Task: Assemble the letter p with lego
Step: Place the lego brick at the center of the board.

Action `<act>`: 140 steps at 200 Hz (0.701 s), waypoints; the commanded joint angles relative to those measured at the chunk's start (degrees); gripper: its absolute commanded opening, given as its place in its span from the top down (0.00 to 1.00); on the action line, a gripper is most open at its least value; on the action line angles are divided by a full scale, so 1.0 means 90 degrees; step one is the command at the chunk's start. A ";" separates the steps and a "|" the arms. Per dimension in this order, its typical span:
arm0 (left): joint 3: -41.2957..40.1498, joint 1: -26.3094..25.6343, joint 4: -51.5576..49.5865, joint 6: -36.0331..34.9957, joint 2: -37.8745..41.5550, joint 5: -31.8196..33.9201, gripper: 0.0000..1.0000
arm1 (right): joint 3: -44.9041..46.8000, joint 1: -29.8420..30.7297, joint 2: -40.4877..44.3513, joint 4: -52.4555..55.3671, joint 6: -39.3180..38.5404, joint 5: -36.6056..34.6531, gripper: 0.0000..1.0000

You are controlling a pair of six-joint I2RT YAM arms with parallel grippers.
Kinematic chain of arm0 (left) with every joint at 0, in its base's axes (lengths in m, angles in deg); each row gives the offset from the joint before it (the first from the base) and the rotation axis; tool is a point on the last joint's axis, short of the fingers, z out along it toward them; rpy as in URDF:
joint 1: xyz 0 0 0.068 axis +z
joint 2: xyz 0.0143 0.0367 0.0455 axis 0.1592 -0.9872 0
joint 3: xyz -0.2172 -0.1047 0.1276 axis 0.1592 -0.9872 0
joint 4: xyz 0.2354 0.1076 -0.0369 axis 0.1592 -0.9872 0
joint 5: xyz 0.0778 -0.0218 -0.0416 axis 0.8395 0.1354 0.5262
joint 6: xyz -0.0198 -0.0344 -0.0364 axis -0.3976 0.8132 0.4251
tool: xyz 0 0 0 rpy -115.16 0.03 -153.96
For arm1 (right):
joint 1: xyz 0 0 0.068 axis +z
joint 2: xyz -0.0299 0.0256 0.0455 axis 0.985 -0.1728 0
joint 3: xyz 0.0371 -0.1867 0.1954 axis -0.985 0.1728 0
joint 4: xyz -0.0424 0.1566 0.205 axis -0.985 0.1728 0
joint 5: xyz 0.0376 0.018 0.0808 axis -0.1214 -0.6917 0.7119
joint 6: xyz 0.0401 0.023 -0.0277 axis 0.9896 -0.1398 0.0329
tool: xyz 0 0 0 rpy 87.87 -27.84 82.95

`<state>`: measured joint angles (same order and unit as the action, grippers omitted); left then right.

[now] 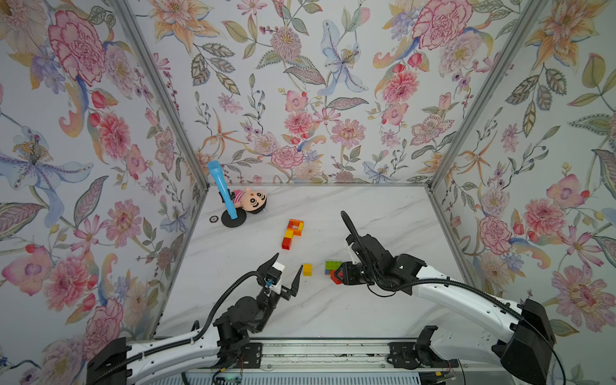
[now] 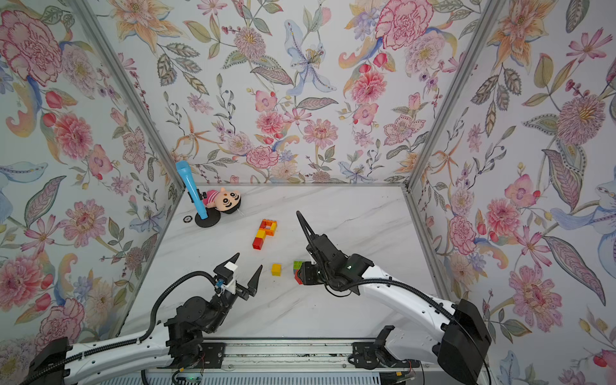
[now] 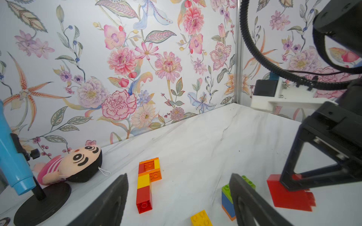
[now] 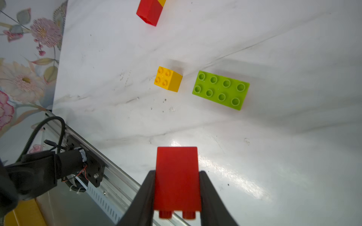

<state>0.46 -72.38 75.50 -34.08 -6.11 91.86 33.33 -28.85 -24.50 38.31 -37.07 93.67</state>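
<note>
My right gripper needs to move back, bring the red brick down onto the bare tabletop by the metal bar (image 1: 350, 315) and let go of it there.
A flat lego figure (image 1: 293, 233) (image 2: 265, 233) (image 3: 147, 182) of red, yellow and orange bricks lies mid-table, shaped like a P. A loose yellow brick (image 1: 307, 269) (image 2: 276, 269) (image 4: 168, 79) sits nearer the front. Just right of it, a green brick (image 1: 333, 266) (image 3: 227, 188) (image 4: 221, 90) tops a blue and orange stack. My right gripper (image 1: 338, 277) (image 4: 177, 172) is shut on a red brick (image 4: 177, 180) (image 3: 288, 195), in the air in front of that stack. Left of the yellow brick, my left gripper (image 1: 288, 263) (image 2: 248, 261) (image 3: 179, 176) is open and empty.
A plush doll (image 1: 248, 201) lies at the back left beside a blue tube on a black round stand (image 1: 221, 190), with a small black ring (image 1: 213, 219) next to it. Floral walls close in three sides. A metal rail (image 1: 316, 353) runs along the front edge.
</note>
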 commanded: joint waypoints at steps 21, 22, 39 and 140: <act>-0.0144 0.0465 -0.0484 0.0422 0.0198 -0.0253 0.16 | -0.0653 0.0436 -0.0973 0.2453 -0.1194 -0.0434 0.88; -0.0149 0.0458 -0.0479 0.0420 0.0193 -0.0256 0.16 | -0.0668 0.0440 -0.0999 0.2470 -0.1207 -0.0438 0.88; -0.0205 0.0477 -0.0465 0.0398 0.0146 -0.0295 0.16 | -0.0839 0.0585 -0.1325 0.2749 -0.1376 -0.0418 0.88; -0.0575 0.0546 -0.0687 0.0417 0.0731 -0.0180 0.14 | -0.1288 0.1060 -0.2905 0.2805 -0.2044 -0.0314 0.78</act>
<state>-3.87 -68.14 70.82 -30.93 -1.06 90.22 23.75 -19.73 -48.83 61.52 -52.77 91.35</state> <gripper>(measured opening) 0.854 0.337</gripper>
